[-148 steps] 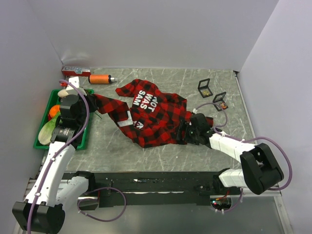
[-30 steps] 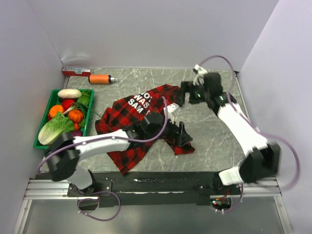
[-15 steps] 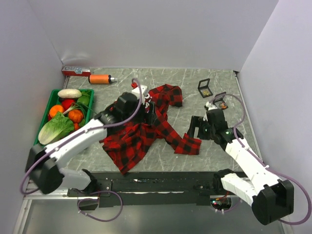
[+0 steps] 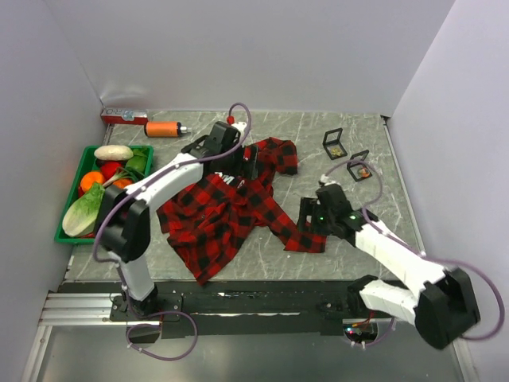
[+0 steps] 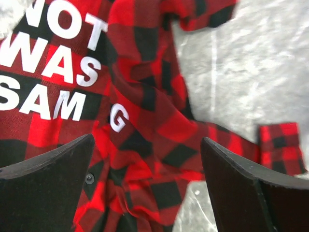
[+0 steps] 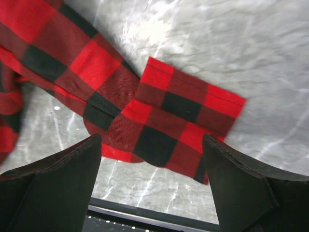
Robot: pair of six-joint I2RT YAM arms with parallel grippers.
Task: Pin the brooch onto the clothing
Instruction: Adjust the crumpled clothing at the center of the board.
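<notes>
The shirt's raised fold [image 4: 247, 185] [image 5: 140, 124] beside the white G stands up between the open fingers of my left gripper, so my left gripper will lower onto it and close there.
The clothing [image 4: 219, 211], a red-and-black plaid shirt, lies crumpled mid-table, and its white lettering [image 5: 53, 72] shows in the upper left of the left wrist view. My left gripper [image 4: 245, 169] [image 5: 145, 183] hovers open over the shirt's chest, gripping nothing. One sleeve ends in a cuff [image 4: 306, 237] [image 6: 183, 116] at the front right. My right gripper [image 4: 308, 215] [image 6: 152, 188] hangs open just above that cuff, jaws empty. Two small black cases [image 4: 333, 142] [image 4: 359, 165] at the back right hold small gold and orange pieces; which is the brooch I cannot tell.
A green tray [image 4: 67, 235] of vegetables stands along the left wall. An orange bottle [image 4: 163, 128] and a red box [image 4: 119, 116] lie at the back left. Grey walls close the table on three sides, and a black rail [image 4: 262, 301] runs along the near edge.
My left gripper has swung from the sleeve cuff back to above the lettering. The right arm came down from the back right to the sleeve cuff. The shirt has bunched up.
</notes>
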